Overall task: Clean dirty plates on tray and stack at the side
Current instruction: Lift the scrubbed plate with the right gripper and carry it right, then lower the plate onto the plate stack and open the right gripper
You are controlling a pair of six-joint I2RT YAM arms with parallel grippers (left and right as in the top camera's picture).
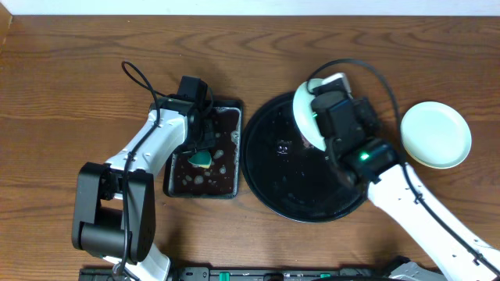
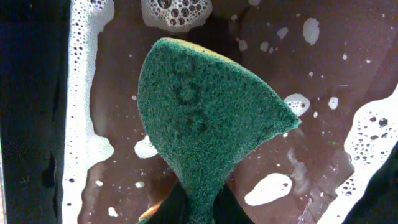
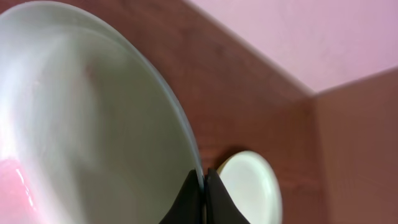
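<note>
My right gripper will next move to the second pale plate (image 1: 436, 135) (image 3: 251, 190), below and to its right in the overhead view, level the tilted plate, lower and release.
My right gripper (image 1: 316, 117) is shut on the rim of a pale plate (image 1: 302, 109) and holds it tilted on edge above the far part of the round black tray (image 1: 297, 191). In the right wrist view the fingers (image 3: 203, 186) pinch the plate's rim (image 3: 81, 124), and a pink-red reflection shows at its lower left. A second pale plate (image 1: 436, 134) lies flat on the table right of the tray, and also shows in the right wrist view (image 3: 249, 186). My left gripper (image 1: 201, 150) is shut on a green sponge (image 2: 205, 112). A third plate is not clearly in view.
The sponge (image 1: 202, 161) hangs over a small rectangular black tray (image 1: 176, 186) left of the round tray, holding brown soapy water with white foam (image 2: 84, 99). The round tray's surface is wet and glossy. A white wall rises beyond the table's far edge (image 3: 298, 37).
</note>
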